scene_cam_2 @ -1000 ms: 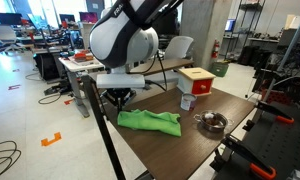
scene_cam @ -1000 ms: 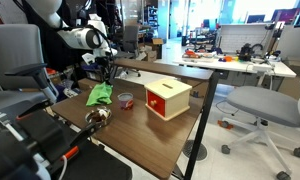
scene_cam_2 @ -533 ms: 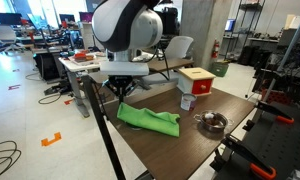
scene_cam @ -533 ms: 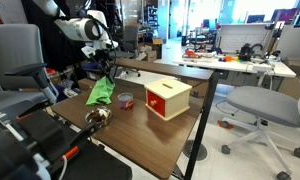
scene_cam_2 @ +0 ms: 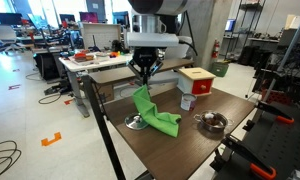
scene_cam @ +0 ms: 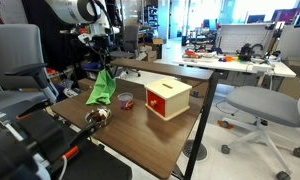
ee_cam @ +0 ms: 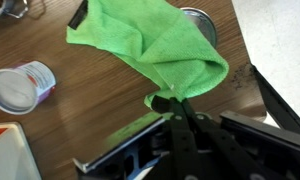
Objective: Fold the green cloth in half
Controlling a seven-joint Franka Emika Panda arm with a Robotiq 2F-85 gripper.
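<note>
The cloth's lower end by the metal bowl (scene_cam: 96, 100) is already on the table, so the robot's gripper will next move back and down over that end of the cloth and let go of the fold.
The green cloth (scene_cam: 99, 90) hangs from my gripper (scene_cam: 102, 63), pinched by one edge. In an exterior view the cloth (scene_cam_2: 150, 110) droops down and its lower end rests bunched on the wooden table (scene_cam_2: 185, 145). My gripper (scene_cam_2: 143, 78) is above the table's edge, well off the surface. In the wrist view the fingertips (ee_cam: 173, 103) are shut on a fold of the cloth (ee_cam: 155, 45), which spreads out below over the tabletop.
A wooden box with a red face (scene_cam: 168, 98) stands mid-table, also visible in an exterior view (scene_cam_2: 195, 80). A small purple-and-white cup (ee_cam: 20, 85) sits beside it. A metal bowl (scene_cam_2: 212, 122) and a metal disc (scene_cam_2: 136, 122) lie near the cloth.
My gripper has risen and moved across the table with the cloth's edge in it. The cloth went from lying flat to hanging, uncovering the metal disc.
</note>
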